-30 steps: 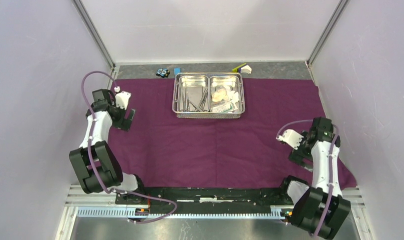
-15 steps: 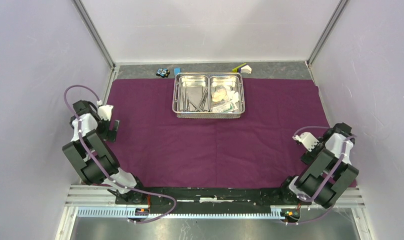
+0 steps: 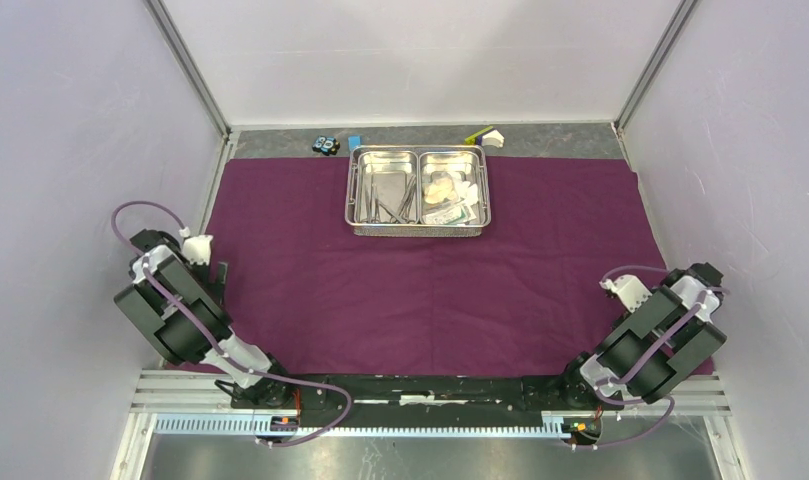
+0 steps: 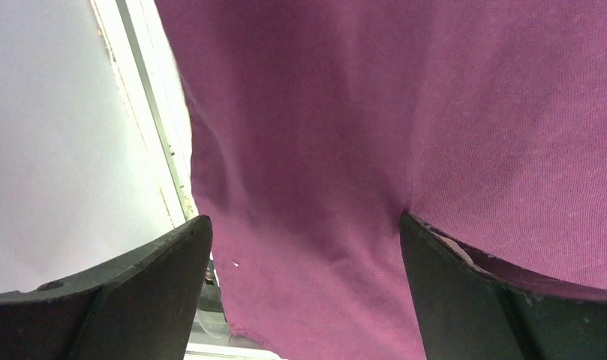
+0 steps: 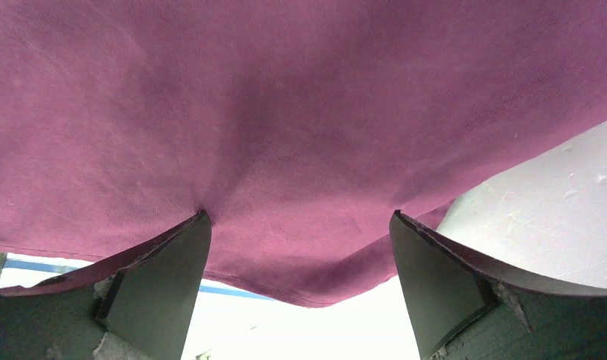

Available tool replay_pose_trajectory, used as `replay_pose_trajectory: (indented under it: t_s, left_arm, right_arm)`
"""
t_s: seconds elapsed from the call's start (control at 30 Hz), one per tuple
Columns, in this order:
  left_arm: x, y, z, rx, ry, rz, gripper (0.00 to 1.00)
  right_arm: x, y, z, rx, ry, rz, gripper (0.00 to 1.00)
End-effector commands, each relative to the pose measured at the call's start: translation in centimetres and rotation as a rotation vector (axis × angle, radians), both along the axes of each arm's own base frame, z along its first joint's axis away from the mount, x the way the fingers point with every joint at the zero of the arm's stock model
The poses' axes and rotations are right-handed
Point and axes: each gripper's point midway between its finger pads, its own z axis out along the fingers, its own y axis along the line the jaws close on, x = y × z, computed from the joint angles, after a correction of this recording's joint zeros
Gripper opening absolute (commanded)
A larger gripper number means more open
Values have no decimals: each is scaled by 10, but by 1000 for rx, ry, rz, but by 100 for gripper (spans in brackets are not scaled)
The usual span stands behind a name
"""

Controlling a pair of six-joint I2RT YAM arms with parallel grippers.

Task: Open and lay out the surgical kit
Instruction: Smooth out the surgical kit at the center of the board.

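Note:
Next, my left gripper will rise, reach outward and lower astride the tray's rim by the tweezers [image 3: 351, 187], as that rim lies outward of the gripper and stands above the cloth.
The dark purple cloth [image 3: 420, 290] lies spread flat over the table. On its far middle stands the steel tray [image 3: 418, 231]. Tweezers and forceps [image 3: 385, 198] lie in its left compartment, with white gauze [image 3: 442, 185] and a packet [image 3: 450, 213] in the right one. My left gripper [image 3: 218, 272] is folded back at the cloth's near left edge. It is open just above the cloth [image 4: 308, 112], with nothing between its fingers [image 4: 305, 219]. My right gripper [image 3: 620, 300] is folded back at the near right corner, open [image 5: 298, 214] over the cloth's hem [image 5: 315, 296].
Behind the tray on the bare grey strip lie a small black object [image 3: 326, 145], a blue block [image 3: 354, 143] and a yellow-green and white piece [image 3: 486, 135]. Walls close in left, right and behind. A metal rail [image 3: 410, 385] runs along the near edge.
Both arms have folded back and down toward the near corners, the left gripper sliding nearer along the cloth's left edge, the right gripper toward the near right corner. Cloth and tray unmoved.

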Motion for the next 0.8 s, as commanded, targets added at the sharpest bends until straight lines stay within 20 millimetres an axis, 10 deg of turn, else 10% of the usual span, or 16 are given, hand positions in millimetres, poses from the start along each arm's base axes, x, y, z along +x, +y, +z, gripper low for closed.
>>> replay_pose_trajectory:
  t_s: [0.0,0.4,0.77]
  left_arm:
    - [-18,33,-12,88,31,-5,100]
    - [-15,46,15,63,-25,28,100]
    - [43,0,103,-119,-350,1,100]
  right_arm:
    - [-1,-7,-4,-1,-14,60,96]
    - [9,-15,15,16,-89,44,96]
    - [79,18,83,135,-367,125,98]
